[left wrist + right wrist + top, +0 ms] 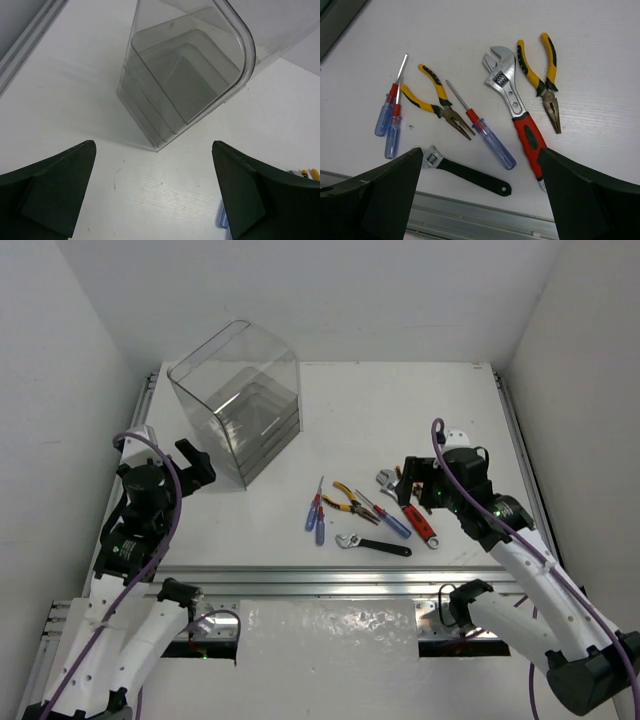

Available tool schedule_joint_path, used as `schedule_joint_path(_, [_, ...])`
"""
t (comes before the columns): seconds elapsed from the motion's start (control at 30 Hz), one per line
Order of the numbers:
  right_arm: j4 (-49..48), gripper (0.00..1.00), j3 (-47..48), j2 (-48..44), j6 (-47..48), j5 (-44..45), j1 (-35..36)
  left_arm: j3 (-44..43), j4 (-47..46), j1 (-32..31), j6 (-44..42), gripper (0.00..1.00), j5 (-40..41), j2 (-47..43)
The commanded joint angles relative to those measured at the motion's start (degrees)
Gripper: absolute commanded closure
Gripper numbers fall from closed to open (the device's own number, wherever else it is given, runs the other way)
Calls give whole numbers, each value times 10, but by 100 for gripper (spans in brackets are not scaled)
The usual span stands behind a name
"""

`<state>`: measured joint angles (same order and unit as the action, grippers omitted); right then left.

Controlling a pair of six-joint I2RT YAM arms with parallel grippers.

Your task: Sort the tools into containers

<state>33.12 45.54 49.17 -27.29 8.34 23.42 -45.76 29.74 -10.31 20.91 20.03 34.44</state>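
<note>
The robot's right gripper will next turn toward the container and swing outward onto the small tab, which is far to the gripper's left in the top view.
The tools lie in a loose group at the table's front middle. They are two blue-handled screwdrivers, a third one, two yellow-handled pliers, a red-handled adjustable wrench and a black-handled wrench. The clear smoky container stands at the back left with stacked trays inside. My right gripper is open and empty, hovering over the tools. My left gripper is open and empty, just in front of the container.
An aluminium rail runs along the table's front edge, close to the black wrench. White walls enclose the table on the left, back and right. A screwdriver handle end shows by my left gripper's right finger.
</note>
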Motion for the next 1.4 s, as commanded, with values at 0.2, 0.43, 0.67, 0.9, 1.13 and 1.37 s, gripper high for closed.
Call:
schedule_joint_path(0.2, [-448,1,-162,101,-126,-302,0,0,-31,6,15,0,34,-49])
schedule_joint_path(0.43, [-726,7,72,495,-304,-415,48,4,-41,45,12,0,12,-58])
schedule_joint_path(0.67, [-810,31,309,732,-438,-457,65,7,-50,46,1,0,-16,-46])
schedule_joint_path(0.9, [-783,42,424,824,-466,-461,74,11,-63,45,-9,0,-46,-30])
schedule_joint_path(1.13, [-787,52,427,827,-466,-455,74,8,-61,45,-13,0,-61,-7])
schedule_joint_path(1.37, [-823,66,450,838,-504,-466,73,11,-64,45,-17,0,-78,-5])
